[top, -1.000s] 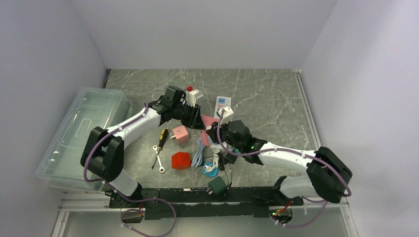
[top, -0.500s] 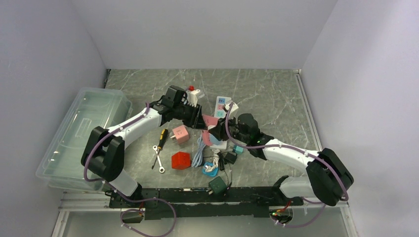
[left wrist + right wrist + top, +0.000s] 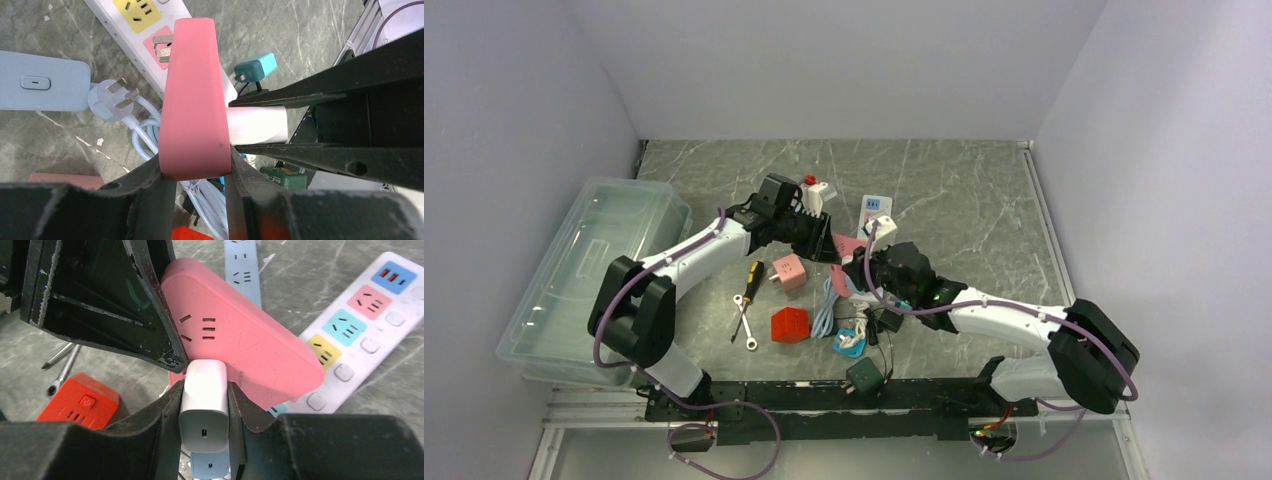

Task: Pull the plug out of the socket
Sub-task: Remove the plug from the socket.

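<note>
Next, my right gripper moves away from the pink power strip [image 3: 849, 244] and down to the tabletop beside the teal adapter, where bare space shows for the plug.
My left gripper [image 3: 827, 243] is shut on the end of a pink power strip [image 3: 849, 244] and holds it above the table. In the left wrist view the strip [image 3: 194, 100] stands edge-on between my fingers [image 3: 145, 195]. A white charger plug [image 3: 204, 400] sits against the strip's socket face [image 3: 240, 345], apparently still plugged in. My right gripper [image 3: 204, 412] is shut on that plug from both sides. In the top view the right gripper [image 3: 874, 268] meets the strip just right of the left gripper. The plug also shows in the left wrist view [image 3: 257, 124].
A white multi-colour power strip [image 3: 874, 212] lies behind. Below are a blue strip [image 3: 40, 82], coiled cables [image 3: 829, 300], a red cube socket [image 3: 790, 325], a pink adapter [image 3: 789, 271], a screwdriver [image 3: 750, 280], a wrench [image 3: 744, 325] and a green adapter [image 3: 864, 375]. A clear bin [image 3: 584, 270] stands left.
The right gripper swung off to the right half a second ago and has come back left against the pink strip. The left arm has hardly moved.
</note>
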Available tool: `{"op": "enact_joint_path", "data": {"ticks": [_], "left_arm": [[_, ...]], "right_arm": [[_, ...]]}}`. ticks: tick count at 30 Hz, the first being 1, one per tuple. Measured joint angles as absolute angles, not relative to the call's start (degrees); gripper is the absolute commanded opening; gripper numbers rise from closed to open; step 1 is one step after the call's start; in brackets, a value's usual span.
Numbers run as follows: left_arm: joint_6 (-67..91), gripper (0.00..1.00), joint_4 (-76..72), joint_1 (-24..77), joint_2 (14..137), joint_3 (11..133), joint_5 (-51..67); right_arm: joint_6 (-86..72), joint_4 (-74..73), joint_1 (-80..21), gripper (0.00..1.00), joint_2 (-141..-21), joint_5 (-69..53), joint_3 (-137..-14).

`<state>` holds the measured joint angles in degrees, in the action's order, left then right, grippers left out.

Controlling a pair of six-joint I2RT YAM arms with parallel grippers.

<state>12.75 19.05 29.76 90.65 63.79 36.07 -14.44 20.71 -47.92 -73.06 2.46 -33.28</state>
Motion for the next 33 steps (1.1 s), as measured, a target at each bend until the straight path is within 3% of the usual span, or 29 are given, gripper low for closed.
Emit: {"op": "enact_joint_path", "data": {"ticks": [8,17,23,33], "left_arm": [[12.64,0.0,19.07,29.8,90.72,63.79,36.1],[12.71,0.0,17.1,30.09,90.91,64.23,35.77],[12.75,0.0,18.55,30.09,91.39,64.23,35.68],[12.53,0.0,19.84,29.98,91.5,64.42,35.73]], "right_arm": [[-13.96,18.33,-51.72,0.0,-73.06,11.84,-34.41],[-16.01,19.33,-40.25,0.0,-72.88,-9.47,-34.06],[-15.99,19.4,-39.57,0.0,-74.04,-12.53,-34.13],[-12.86,15.22,-52.23,0.0,-73.06,11.94,-35.75]]}}
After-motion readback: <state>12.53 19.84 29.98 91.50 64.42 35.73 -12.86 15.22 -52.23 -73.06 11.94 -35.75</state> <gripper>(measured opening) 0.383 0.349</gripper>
